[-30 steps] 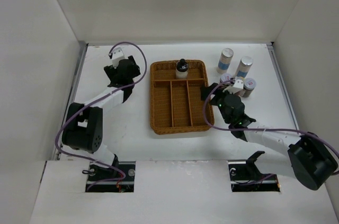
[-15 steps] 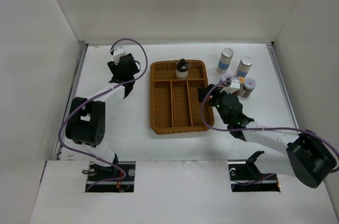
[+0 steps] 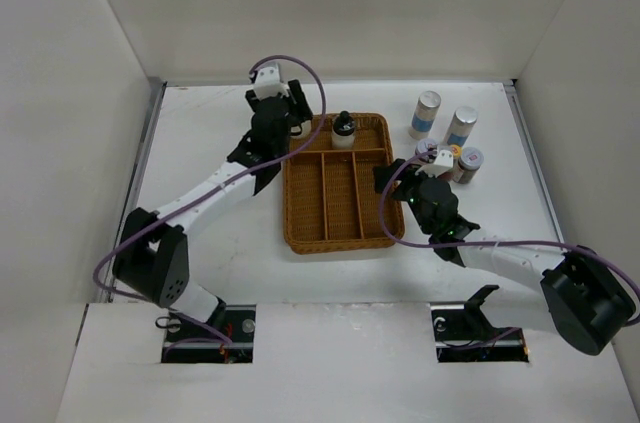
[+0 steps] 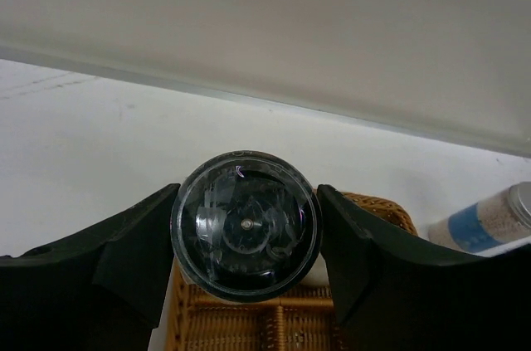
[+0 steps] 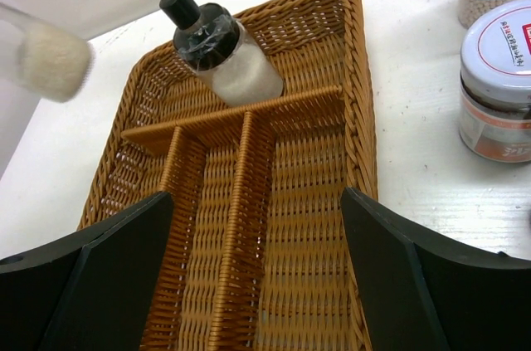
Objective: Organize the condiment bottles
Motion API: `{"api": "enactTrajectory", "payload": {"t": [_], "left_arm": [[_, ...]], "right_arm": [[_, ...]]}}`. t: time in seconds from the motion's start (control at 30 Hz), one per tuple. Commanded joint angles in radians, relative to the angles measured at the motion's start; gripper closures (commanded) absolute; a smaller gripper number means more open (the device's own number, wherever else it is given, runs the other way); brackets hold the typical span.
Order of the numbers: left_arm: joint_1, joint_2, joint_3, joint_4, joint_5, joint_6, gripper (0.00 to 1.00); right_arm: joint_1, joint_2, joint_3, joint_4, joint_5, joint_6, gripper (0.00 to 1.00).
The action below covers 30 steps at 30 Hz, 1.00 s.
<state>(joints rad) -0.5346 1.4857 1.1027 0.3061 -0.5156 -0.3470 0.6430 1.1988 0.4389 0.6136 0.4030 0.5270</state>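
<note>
Next, my left gripper goes almost straight down beside the black-capped bottle (image 3: 343,130). The free end of the tray's far section lies there.
My left gripper (image 3: 296,111) is shut on a small clear bottle of white powder (image 4: 246,225), seen end-on between its fingers, at the wicker tray's far left corner. That bottle shows blurred in the right wrist view (image 5: 43,51). A black-capped white bottle (image 3: 343,130) (image 5: 220,48) stands in the tray's far compartment. My right gripper (image 3: 388,181) (image 5: 257,195) hangs open over the tray's right compartments, holding nothing. Right of the tray stand two tall blue-banded cylinders (image 3: 425,113) (image 3: 460,126), two short silver-lidded jars (image 3: 428,150) (image 3: 470,161) and a yellow cap (image 3: 455,151).
The brown wicker tray (image 3: 290,193) (image 5: 362,119) has one cross compartment at the far end and three long ones. White walls close in the table on the left, back and right. The nearest short jar (image 5: 496,77) stands just beside the tray's right rim.
My left arm has swung right from the table's left side to the tray's far left corner, its gripper closed on the bottle. The right arm shifted only slightly.
</note>
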Motion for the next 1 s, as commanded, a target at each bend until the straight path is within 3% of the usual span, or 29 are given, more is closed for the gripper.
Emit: {"api": "enactTrajectory", "payload": {"t": [0.0,0.2,0.43,0.53,0.7,0.77,0.9,0.97], "left_arm": [[-0.014,0.073,0.074,0.085,0.022,0.011,0.69],[-0.021,0.229,0.105,0.149,0.037,0.013,0.69],[-0.031,0.3,0.019,0.235,-0.003,0.011,0.66],[-0.038,0.306,-0.026,0.258,-0.034,0.008,0.57],[-0.052,0.254,-0.098,0.277,-0.044,-0.007,0.14],[-0.06,0.199,-0.124,0.277,-0.052,-0.015,0.06],[-0.08,0.053,-0.211,0.307,-0.069,-0.041,0.0],[-0.092,-0.04,-0.283,0.343,-0.073,-0.049,0.0]], "right_arm": [[0.01,-0.027,0.034,0.054,-0.004,-0.01,0.11],[0.007,-0.036,0.027,0.051,-0.004,-0.01,0.11],[0.01,-0.016,0.032,0.058,-0.004,-0.013,0.11],[0.002,-0.013,0.032,0.057,-0.003,-0.013,0.11],[-0.016,-0.045,0.035,0.04,0.008,-0.018,0.12],[-0.016,-0.074,0.052,0.012,0.014,-0.022,0.2],[-0.013,-0.113,0.119,-0.087,0.031,-0.051,0.58],[-0.012,-0.125,0.156,-0.142,0.06,-0.062,0.7]]}}
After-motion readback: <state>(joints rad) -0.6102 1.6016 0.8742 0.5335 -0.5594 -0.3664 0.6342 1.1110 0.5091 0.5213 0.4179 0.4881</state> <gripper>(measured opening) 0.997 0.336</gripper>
